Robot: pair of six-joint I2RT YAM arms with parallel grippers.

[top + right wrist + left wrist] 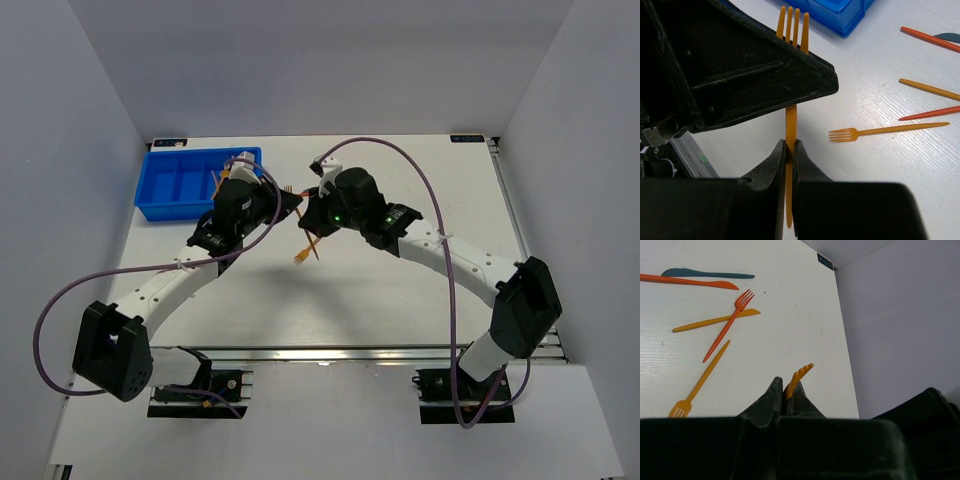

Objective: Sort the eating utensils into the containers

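The blue tray's middle section (194,182) is empty, so I will next swing my left gripper outward and to the left in the top view, then down into it.
One orange fork (791,120) hangs above the table between both arms. My right gripper (790,145) is shut on its handle. My left gripper (787,385) is shut on the same orange fork (801,374) just below the tines, and its black body crosses the shaft in the right wrist view. The two grippers meet mid-table (300,205). More utensils lie loose: another orange fork (885,131), a red-orange fork (727,325), a yellow-orange knife (715,320), a dark blue knife (707,274) and an orange-red knife (687,281). The blue tray (175,205) sits at the back left.
An orange utensil (220,180) rests at the tray's right end. A loose orange fork (305,250) lies on the white table just in front of the two grippers. Grey walls close in the table on the left, the right and the back.
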